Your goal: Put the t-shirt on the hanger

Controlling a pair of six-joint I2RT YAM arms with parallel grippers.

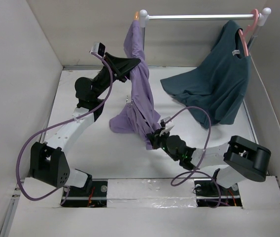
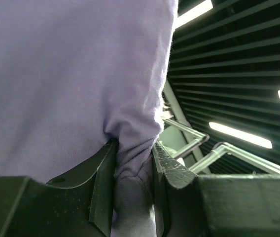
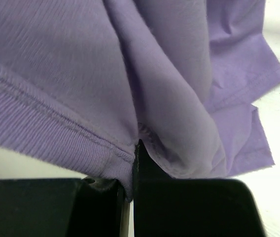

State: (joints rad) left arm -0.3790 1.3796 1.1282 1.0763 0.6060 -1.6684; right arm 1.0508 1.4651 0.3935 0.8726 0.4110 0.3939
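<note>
My right gripper pulls the t-shirt's ribbed edge back and to the left in the top view next, over the bare near tabletop, and releases it where space is clear.
The lavender t-shirt (image 1: 141, 94) hangs in a long bunched column from near the rail's left end down to the table. My left gripper (image 1: 128, 65) is raised high and shut on a fold of it (image 2: 132, 148). My right gripper (image 1: 153, 138) is low over the table and shut on the t-shirt's ribbed edge (image 3: 56, 123). The hanger is mostly hidden in the fabric. A light tan tip (image 1: 136, 16) shows above the t-shirt's top. A thin metal hook (image 1: 128, 102) sticks out on the t-shirt's left side.
A metal rail (image 1: 199, 17) spans the back. A dark teal t-shirt (image 1: 216, 86) hangs from a pink hanger (image 1: 251, 27) at the rail's right end and drapes onto the table. White walls (image 1: 12, 89) close in left, right and back.
</note>
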